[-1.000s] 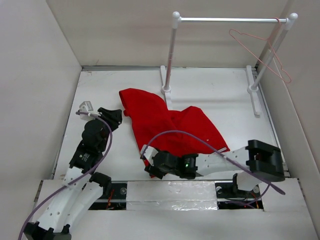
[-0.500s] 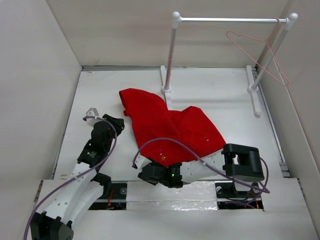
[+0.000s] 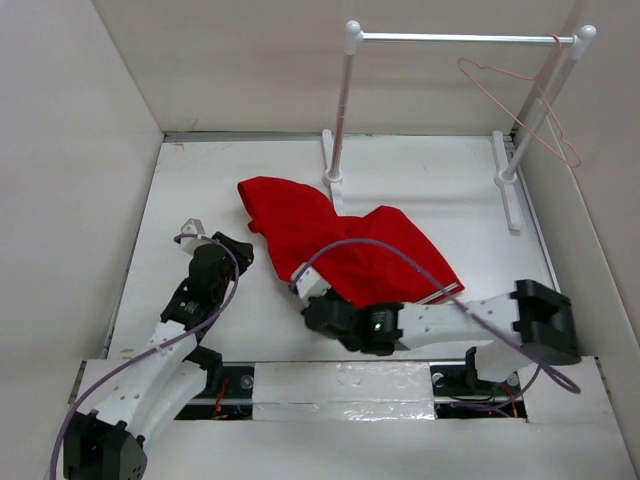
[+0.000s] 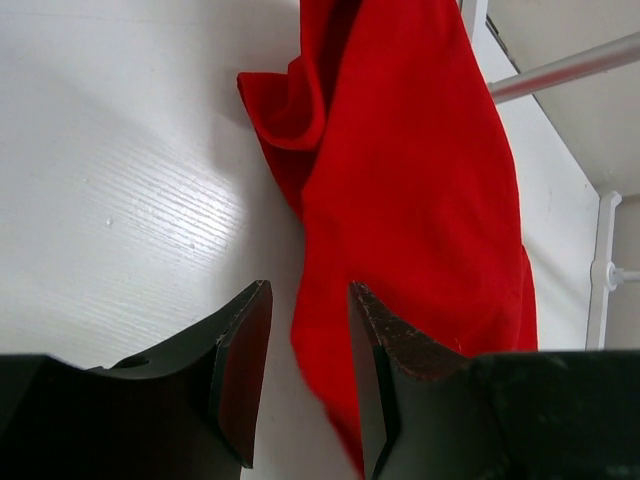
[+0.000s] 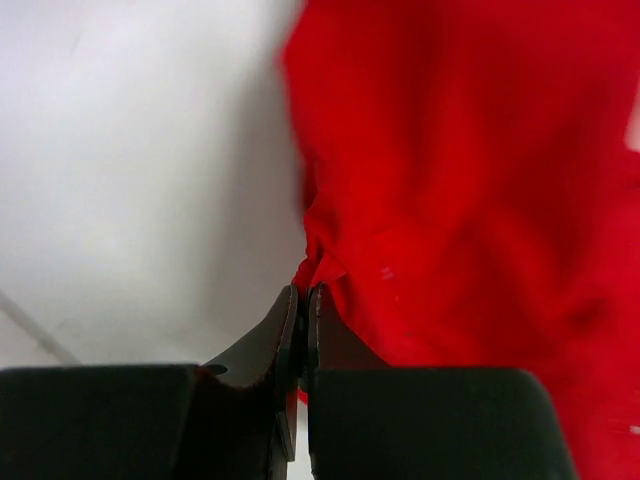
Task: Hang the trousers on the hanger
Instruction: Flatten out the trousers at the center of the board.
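My right gripper will next lift, stretch the crumpled trousers outward to its right in the top view, lower and release them, as the tabletop below the hanger is there.
The red trousers (image 3: 340,245) lie crumpled on the white table, in front of the rack's left post. The pinkish wire hanger (image 3: 519,116) hangs from the right end of the rack bar. My right gripper (image 3: 302,283) is at the trousers' near left edge. In the right wrist view it (image 5: 303,290) is shut, pinching a bunched fold of the red cloth (image 5: 470,170). My left gripper (image 3: 237,243) sits just left of the trousers. In the left wrist view it (image 4: 308,286) is open, with the trousers' edge (image 4: 410,180) lying below the gap and under the right finger.
The white-posted rack with its metal bar (image 3: 460,39) stands at the back right; its left foot (image 3: 333,180) touches the trousers' far side. White walls close in the table on the left, back and right. A purple cable (image 3: 400,255) arches over the trousers.
My right gripper has shut on the trousers' near left edge and pulled that edge into a bunch. The left gripper crept slightly toward the trousers. The hanger sways a little.
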